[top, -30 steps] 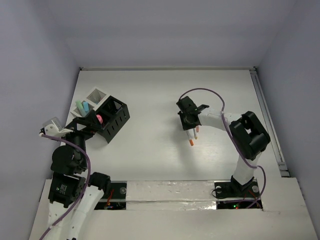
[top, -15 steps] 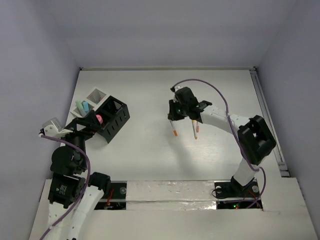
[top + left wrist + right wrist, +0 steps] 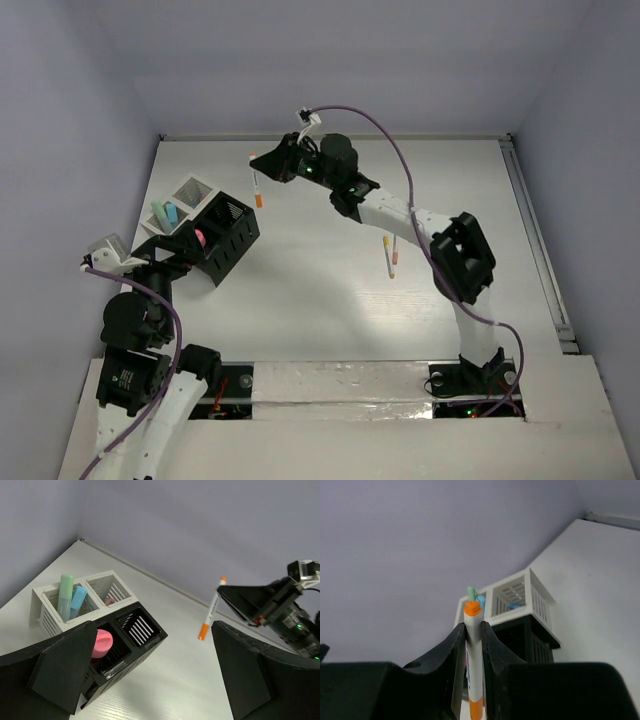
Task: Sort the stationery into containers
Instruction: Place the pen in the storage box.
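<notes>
My right gripper will next move the upright pen left in the top view, over the organiser's slot beside the pink marker (image 3: 102, 643), as that slot is empty.
My right gripper (image 3: 262, 166) is shut on a thin white pen (image 3: 257, 185) with orange ends and holds it in the air at the back, right of the containers; the pen also shows in the right wrist view (image 3: 473, 660) and in the left wrist view (image 3: 211, 609). The black slotted organiser (image 3: 228, 238) holds a pink marker (image 3: 102, 643). The white mesh cups (image 3: 180, 205) behind it hold a green marker (image 3: 64, 596) and a blue marker (image 3: 77, 601). Two more pens (image 3: 390, 255) lie on the table to the right. My left gripper (image 3: 145, 675) is open and empty, near the organiser.
The white table (image 3: 320, 300) ends at the purple walls at the back and sides. A metal rail (image 3: 535, 230) runs along the right edge. A purple cable (image 3: 390, 150) loops over my right arm.
My right gripper has swung from the middle of the table up and to the back left, carrying the orange-ended pen toward the containers. The other two pens stay on the table. The left arm has not moved.
</notes>
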Motion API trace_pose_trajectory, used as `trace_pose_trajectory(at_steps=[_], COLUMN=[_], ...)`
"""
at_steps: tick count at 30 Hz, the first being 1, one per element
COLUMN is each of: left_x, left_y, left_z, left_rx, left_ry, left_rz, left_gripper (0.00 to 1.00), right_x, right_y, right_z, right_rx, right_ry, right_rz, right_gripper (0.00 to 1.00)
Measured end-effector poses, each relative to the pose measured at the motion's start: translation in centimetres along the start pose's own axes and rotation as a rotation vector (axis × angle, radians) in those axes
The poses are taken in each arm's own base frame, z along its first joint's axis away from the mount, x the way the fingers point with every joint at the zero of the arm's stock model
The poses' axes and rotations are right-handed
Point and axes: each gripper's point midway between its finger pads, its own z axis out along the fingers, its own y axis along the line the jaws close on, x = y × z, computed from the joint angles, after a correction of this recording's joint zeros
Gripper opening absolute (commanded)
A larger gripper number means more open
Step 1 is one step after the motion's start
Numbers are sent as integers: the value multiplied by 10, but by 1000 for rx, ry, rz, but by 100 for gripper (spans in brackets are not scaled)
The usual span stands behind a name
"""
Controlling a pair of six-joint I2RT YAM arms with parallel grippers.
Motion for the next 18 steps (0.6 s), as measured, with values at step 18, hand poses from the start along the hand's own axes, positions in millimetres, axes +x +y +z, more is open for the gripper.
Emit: trace_pose_trajectory(at_steps=[18], left_x=[1], left_y=[-3], left_z=[0], left_rx=[20], left_ry=[6], left_rz=[10], left_gripper=[99], right_x=[81], right_y=[9], right_z=[99], right_rx=[-69], right_ry=[-30], right_rz=[-40], right_gripper=[6])
